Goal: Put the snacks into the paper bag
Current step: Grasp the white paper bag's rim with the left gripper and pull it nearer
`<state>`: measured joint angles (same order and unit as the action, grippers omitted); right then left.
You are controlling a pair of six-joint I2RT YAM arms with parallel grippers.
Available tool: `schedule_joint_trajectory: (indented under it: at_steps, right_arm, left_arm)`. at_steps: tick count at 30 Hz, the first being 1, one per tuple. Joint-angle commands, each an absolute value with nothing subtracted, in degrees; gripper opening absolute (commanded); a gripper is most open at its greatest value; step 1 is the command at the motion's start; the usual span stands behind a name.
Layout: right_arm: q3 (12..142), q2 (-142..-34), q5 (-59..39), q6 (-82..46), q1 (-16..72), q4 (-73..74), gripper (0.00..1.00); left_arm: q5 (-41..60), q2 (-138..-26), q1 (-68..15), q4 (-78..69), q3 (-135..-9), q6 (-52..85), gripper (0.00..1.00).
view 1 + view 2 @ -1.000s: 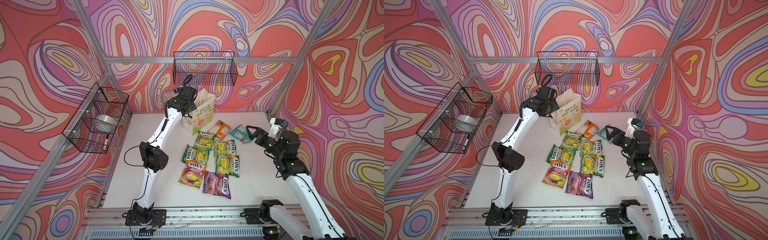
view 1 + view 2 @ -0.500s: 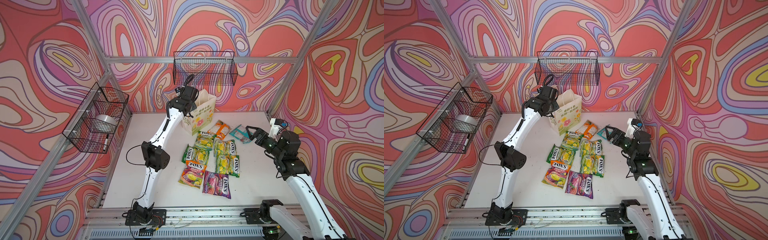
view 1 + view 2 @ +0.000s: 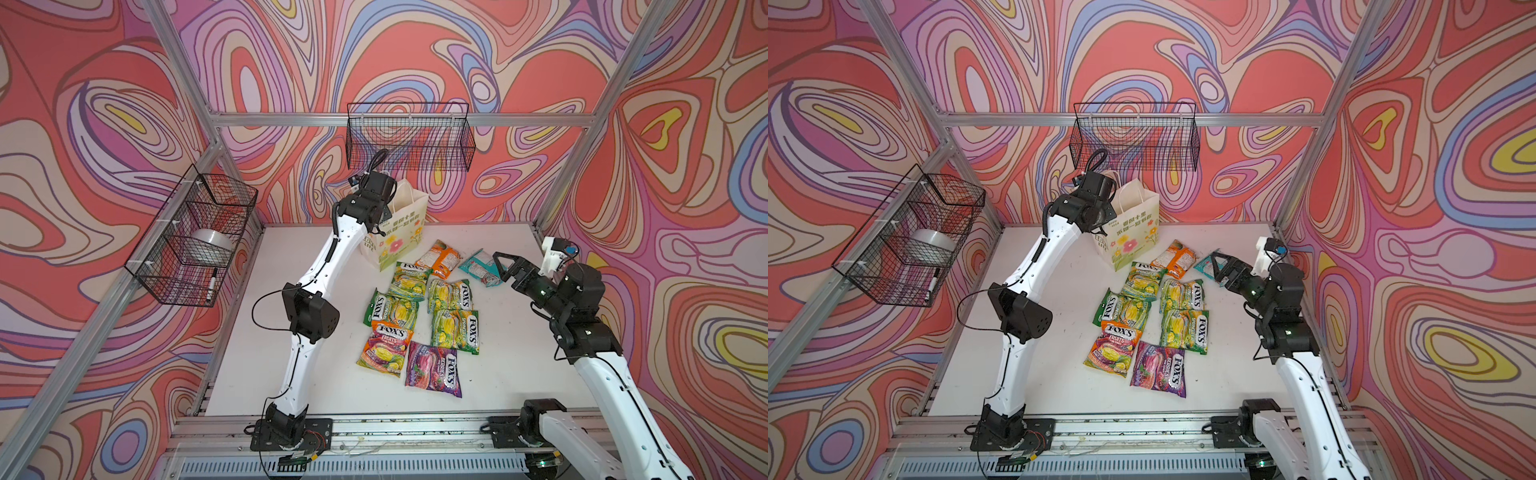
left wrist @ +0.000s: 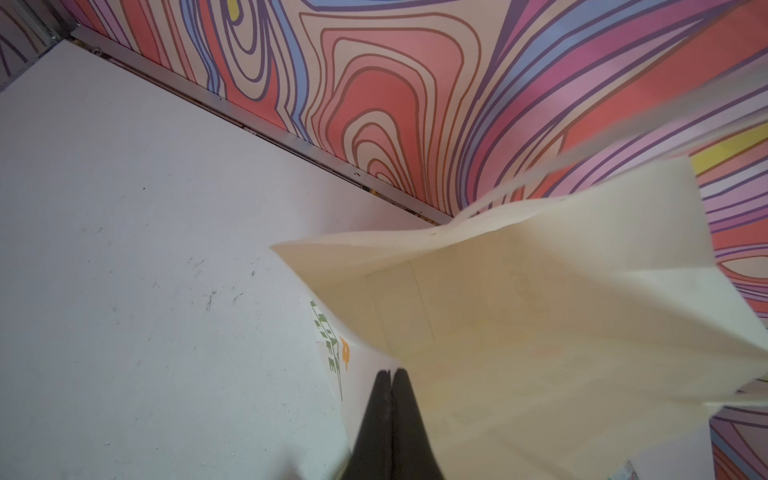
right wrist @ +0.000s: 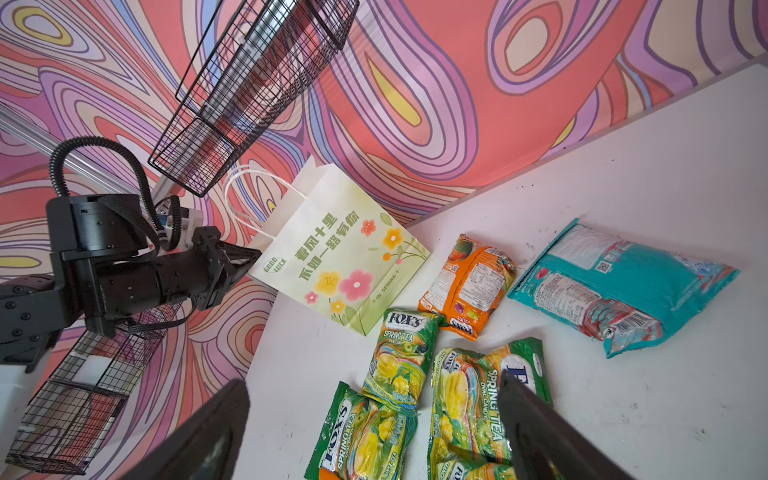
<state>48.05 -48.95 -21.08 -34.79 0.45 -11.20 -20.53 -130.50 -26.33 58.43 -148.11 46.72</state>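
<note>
The bare tabletop beside the green packets is back toward my base from my left gripper. My left gripper should next pull the bag (image 3: 402, 232) back onto it and let go of the bag's rim.
The white paper bag (image 3: 402, 232) (image 3: 1136, 232) stands upright and open near the back wall. My left gripper (image 3: 385, 215) (image 4: 392, 371) is shut on the bag's near rim (image 4: 332, 307), one finger outside and one inside. Several snacks lie flat in front of the bag: green packets (image 3: 451, 328) (image 5: 395, 357), two orange ones, a teal one (image 3: 478, 264) (image 5: 623, 282) and a purple one (image 3: 434, 368). My right gripper (image 3: 498, 270) (image 5: 374, 382) hovers open by the teal packet, holding nothing.
A black wire basket (image 3: 409, 137) hangs on the back wall right above the bag. Another wire basket (image 3: 191, 237) on the left wall holds a tape roll and a marker. Metal frame posts stand at the table's corners.
My left gripper has closed on the bag's rim, and its wrist has shifted slightly there. The right arm and the packets have not moved.
</note>
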Motion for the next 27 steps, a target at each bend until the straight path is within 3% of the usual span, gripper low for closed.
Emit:
schedule_joint_trajectory:
  at_steps: [1,12,18,24,27]
  right_arm:
    - [48.2,-48.7,-21.9,-34.3,0.7,-11.8,0.98]
    - [49.6,-53.0,-22.4,-33.6,1.5,-14.6,0.97]
    - [49.4,-55.1,-22.1,-33.3,3.7,-14.9,0.98]
    - [50.2,-57.6,-21.2,-33.5,8.0,-14.0,0.97]
    - [50.6,-58.2,-20.4,-33.3,9.6,-13.8,0.97]
  left_arm:
    - [-24.4,-124.8,-26.5,63.2,-147.8,46.2,0.0]
    - [-33.1,-102.3,-26.5,69.7,-130.1,51.0,0.0]
    - [-32.6,-88.9,-26.4,69.0,-113.2,57.8,0.0]
    - [-33.9,-85.5,-23.4,74.5,-110.2,65.9,0.0]
    - [-29.1,-83.9,-21.2,71.0,-105.4,68.2,0.0]
